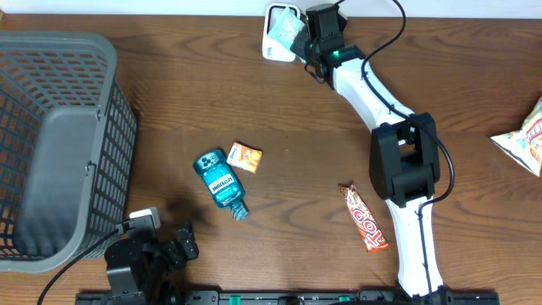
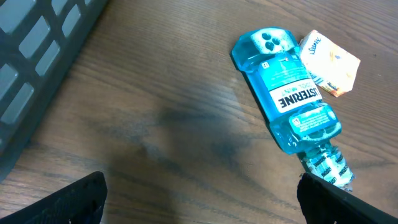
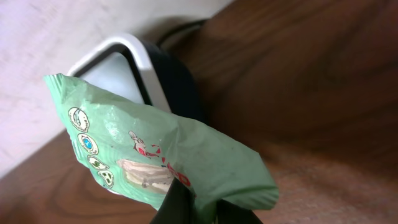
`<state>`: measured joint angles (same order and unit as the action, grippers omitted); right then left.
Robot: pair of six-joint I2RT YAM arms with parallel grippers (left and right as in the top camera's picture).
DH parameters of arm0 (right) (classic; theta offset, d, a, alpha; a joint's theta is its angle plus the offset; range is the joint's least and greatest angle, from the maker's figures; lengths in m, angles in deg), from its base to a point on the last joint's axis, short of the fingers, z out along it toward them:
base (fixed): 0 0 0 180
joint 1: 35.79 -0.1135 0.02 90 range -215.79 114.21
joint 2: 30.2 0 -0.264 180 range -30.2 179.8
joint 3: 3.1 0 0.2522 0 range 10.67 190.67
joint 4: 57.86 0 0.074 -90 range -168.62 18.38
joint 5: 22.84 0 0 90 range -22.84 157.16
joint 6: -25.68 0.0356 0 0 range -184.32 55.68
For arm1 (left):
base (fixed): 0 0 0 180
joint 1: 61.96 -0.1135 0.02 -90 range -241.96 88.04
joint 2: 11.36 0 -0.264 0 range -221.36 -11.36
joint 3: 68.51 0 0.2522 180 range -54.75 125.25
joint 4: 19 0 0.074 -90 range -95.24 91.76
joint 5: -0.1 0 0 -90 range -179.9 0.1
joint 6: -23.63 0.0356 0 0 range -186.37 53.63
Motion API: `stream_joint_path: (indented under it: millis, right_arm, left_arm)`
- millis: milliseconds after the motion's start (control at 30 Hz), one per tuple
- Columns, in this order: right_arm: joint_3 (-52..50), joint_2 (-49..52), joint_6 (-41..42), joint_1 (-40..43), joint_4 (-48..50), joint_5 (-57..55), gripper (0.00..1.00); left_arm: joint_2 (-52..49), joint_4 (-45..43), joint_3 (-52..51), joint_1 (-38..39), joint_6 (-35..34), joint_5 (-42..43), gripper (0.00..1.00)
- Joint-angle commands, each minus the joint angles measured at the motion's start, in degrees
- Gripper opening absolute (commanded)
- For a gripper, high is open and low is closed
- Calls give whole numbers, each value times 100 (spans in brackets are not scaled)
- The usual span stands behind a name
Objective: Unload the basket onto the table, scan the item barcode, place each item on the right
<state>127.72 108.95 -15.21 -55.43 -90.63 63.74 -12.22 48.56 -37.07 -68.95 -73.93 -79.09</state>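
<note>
My right gripper swings the packet to the right in the overhead view next, to the bare tabletop (image 1: 472, 130) beside the chips bag, and releases it.
My right gripper (image 1: 303, 41) is at the far edge of the table, shut on a green snack packet (image 1: 286, 28). It holds the packet up against the white barcode scanner (image 1: 273, 44). In the right wrist view the crumpled green packet (image 3: 186, 149) is pinched between the black fingers (image 3: 177, 208) and covers part of the scanner's (image 3: 121, 62) grey window; no barcode shows on the packet. My left gripper (image 1: 179, 246) sits at the near left edge, open, nothing between its fingers (image 2: 74, 199).
A grey mesh basket (image 1: 51, 144) fills the left side. Mid-table lie a blue mouthwash bottle (image 1: 220, 180), on its side, and a small orange packet (image 1: 246, 157). A candy bar (image 1: 366, 219) lies by the right arm's base and a chips bag (image 1: 523, 140) at the right edge.
</note>
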Motion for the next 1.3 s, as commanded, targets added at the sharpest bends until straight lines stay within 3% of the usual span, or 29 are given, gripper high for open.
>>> stream_joint_path:
  millis: [0, 467, 1000, 1267]
  right_arm:
    - [188, -120, 221, 52, 96, -39, 1]
    - [188, -120, 1987, 164, 450, 37, 2]
    - [295, -129, 1495, 168, 181, 704, 2]
    - [295, -520, 243, 160, -380, 380, 1]
  left_arm:
    - [20, 190, -44, -2, -24, 15, 98]
    - [20, 190, -44, -2, -24, 13, 98]
    - [20, 190, -44, -2, -24, 15, 98]
    - [20, 188, -44, -2, -24, 15, 98]
